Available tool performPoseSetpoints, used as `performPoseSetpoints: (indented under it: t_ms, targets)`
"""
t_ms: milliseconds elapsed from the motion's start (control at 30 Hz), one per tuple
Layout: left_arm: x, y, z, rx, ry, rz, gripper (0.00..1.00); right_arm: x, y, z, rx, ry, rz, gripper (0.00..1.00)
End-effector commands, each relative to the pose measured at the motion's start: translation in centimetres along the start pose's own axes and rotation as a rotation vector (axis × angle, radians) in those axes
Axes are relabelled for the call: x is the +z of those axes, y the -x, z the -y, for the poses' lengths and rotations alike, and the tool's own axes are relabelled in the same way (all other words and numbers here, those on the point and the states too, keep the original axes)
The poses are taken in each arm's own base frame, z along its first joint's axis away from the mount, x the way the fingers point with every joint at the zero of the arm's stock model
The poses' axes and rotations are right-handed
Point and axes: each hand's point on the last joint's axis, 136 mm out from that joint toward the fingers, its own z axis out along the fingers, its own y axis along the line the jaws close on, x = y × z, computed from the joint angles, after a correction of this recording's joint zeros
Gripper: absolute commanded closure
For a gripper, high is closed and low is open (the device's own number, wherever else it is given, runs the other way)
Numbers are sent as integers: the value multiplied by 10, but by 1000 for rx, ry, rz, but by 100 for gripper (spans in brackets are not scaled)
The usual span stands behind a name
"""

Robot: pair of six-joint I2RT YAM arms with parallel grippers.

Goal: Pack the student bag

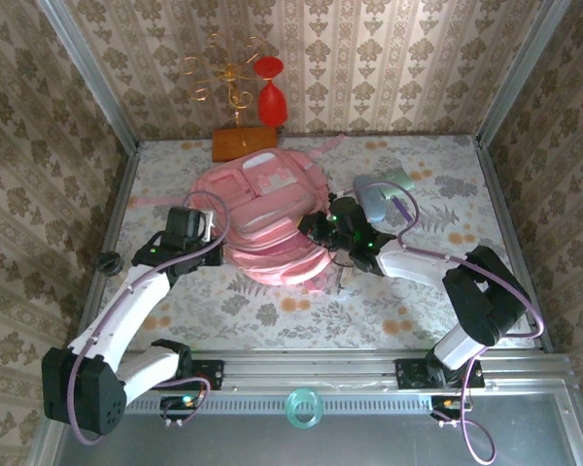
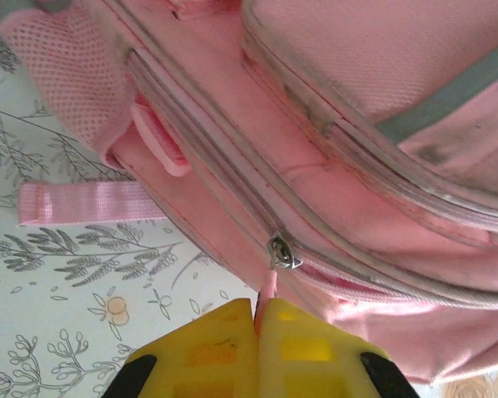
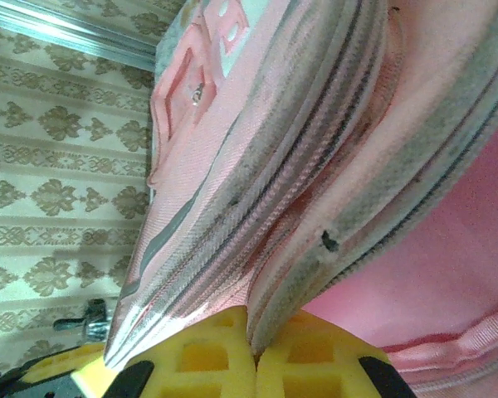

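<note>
The zipper beyond the slider (image 2: 282,253) is still shut. My left gripper pulls outward toward the loose pink strap (image 2: 91,203) next, and the tab will slip out of its closed fingers.
The student bag (image 1: 267,218), a big soft pink backpack, lies flat in the middle of the table. My left gripper (image 1: 210,236) is at its left side. In the left wrist view its yellow fingers (image 2: 207,348) are shut (image 2: 258,322) on the pink pull tab (image 2: 268,288) hanging from a metal zipper slider (image 2: 282,253). My right gripper (image 1: 318,233) is at the bag's right side. In the right wrist view it is shut (image 3: 254,338) on a fold of the bag's zippered edge (image 3: 315,240), which rises from between the pads.
A grey pouch-like item (image 1: 384,192) lies right of the bag, behind the right arm. A wooden block (image 1: 243,143), a red vase (image 1: 272,92) and a gold wire ornament (image 1: 228,73) stand at the back wall. A loose pink strap (image 2: 91,203) lies on the floral tablecloth.
</note>
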Motion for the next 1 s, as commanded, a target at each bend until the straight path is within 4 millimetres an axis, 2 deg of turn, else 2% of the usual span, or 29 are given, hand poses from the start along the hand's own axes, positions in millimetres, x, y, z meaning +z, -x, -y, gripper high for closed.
performPoseSetpoints:
  t_ms: [0,167,400,567,800,900,967]
  targets:
    - [-6,-1,-60,-97,259,39,100,0,43,11,-6,-30,116,100]
    - [-1,6,-70,-125,283,83,100,1,52,-3,-1,5,127,100]
    - [-2,1,-93,-162,333,106,100,-10,71,-15,-20,-1,200,100]
    - [3,1,-100,-169,342,110,100,-7,73,-19,-22,11,203,100]
    - [18,5,-120,-188,392,118,100,-13,78,-45,-24,91,194,100]
    - [20,7,-119,-200,370,130,100,-16,80,-54,-41,98,195,100]
    - [19,13,-106,-213,294,172,100,-15,80,-56,-46,102,195,100]
